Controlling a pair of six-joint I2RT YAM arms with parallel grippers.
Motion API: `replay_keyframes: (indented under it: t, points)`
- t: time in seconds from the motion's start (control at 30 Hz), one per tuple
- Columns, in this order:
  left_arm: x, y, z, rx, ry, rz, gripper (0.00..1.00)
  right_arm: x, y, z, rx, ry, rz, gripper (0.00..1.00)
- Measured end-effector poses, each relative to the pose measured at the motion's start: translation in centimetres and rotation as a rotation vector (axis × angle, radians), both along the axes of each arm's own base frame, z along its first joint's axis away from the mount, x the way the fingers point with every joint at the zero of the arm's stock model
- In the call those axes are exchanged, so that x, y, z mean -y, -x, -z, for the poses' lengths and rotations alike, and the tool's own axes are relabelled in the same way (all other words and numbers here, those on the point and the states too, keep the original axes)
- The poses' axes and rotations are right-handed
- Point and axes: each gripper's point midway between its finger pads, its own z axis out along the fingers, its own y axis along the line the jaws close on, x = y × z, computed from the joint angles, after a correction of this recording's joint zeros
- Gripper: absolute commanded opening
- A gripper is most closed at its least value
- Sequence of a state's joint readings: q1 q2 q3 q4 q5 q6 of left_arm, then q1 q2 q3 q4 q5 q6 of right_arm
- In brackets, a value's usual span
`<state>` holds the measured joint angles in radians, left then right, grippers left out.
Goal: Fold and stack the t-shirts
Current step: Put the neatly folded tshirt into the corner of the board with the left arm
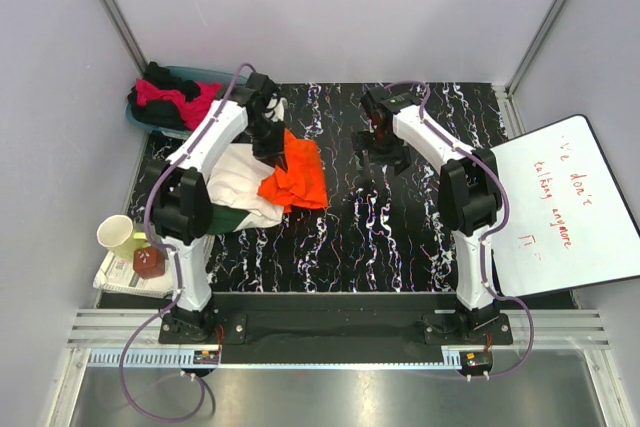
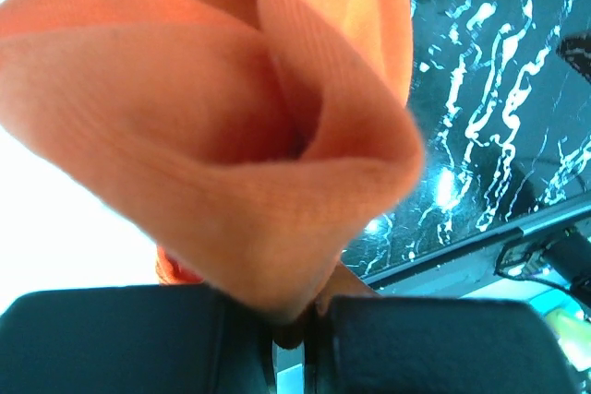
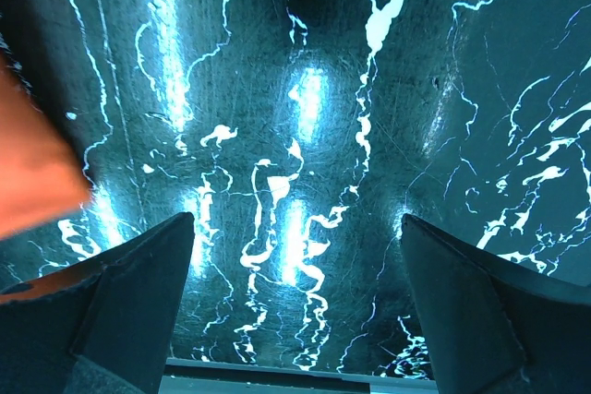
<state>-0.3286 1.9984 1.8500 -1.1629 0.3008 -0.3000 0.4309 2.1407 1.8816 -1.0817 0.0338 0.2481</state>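
Observation:
The orange t-shirt [image 1: 298, 177] in my left gripper goes across the white t-shirt to the left in the top view next, since it lies partly over empty table.
The bright orange t-shirt [image 1: 298, 177] lies bunched on the dark marbled table [image 1: 400, 237], overlapping a white t-shirt [image 1: 235, 175] to its left. My left gripper [image 1: 271, 150] sits at the orange shirt's upper left edge. In the left wrist view, a fold of the orange t-shirt [image 2: 231, 117] fills the frame and my left gripper [image 2: 309, 320] is shut on it. My right gripper [image 1: 380, 155] hangs to the right of the shirt, clear of it. In the right wrist view, my right gripper [image 3: 295, 274] stands wide open over bare table, with only a corner of orange cloth [image 3: 32, 182] at the left edge.
A teal basket [image 1: 205, 75] at the back left holds black and magenta shirts [image 1: 168, 95]. A cup [image 1: 117, 234] and a red object [image 1: 149, 261] sit at the near left. A white board [image 1: 565, 207] with red writing lies at the right.

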Motion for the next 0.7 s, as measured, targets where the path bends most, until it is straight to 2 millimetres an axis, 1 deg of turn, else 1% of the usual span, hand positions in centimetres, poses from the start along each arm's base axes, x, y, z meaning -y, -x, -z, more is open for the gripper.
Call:
replay_keyframes:
  t: [0.13, 0.23, 0.33, 0.43, 0.5, 0.57, 0.7]
  points:
    - [-2.2, -0.5, -1.2, 0.030, -0.017, -0.042, 0.00, 0.2, 0.3, 0.3, -0.010, 0.007, -0.012, 1.00]
    - [-3.9, -0.8, -2.4, 0.060, -0.019, -0.083, 0.00, 0.3, 0.4, 0.5, -0.016, 0.011, -0.019, 1.00]
    - [-5.7, -0.3, -3.6, 0.083, -0.019, -0.119, 0.00, 0.2, 0.5, 0.5, -0.019, 0.008, -0.025, 0.99]
    - [-7.8, 0.2, -4.2, 0.096, -0.020, -0.155, 0.00, 0.1, 0.6, 0.6, -0.024, -0.001, -0.030, 1.00]
    - [-9.4, 0.8, -4.2, 0.093, -0.026, -0.181, 0.00, 0.0, 0.6, 0.6, -0.025, -0.003, -0.032, 1.00]
    - [-10.8, 1.6, -3.6, 0.074, -0.032, -0.202, 0.00, 0.0, 0.6, 0.6, -0.025, -0.004, -0.032, 1.00]
    - [-12.8, 3.2, -1.4, -0.001, -0.034, -0.238, 0.00, 0.0, 0.7, 0.6, -0.028, -0.006, -0.037, 1.00]
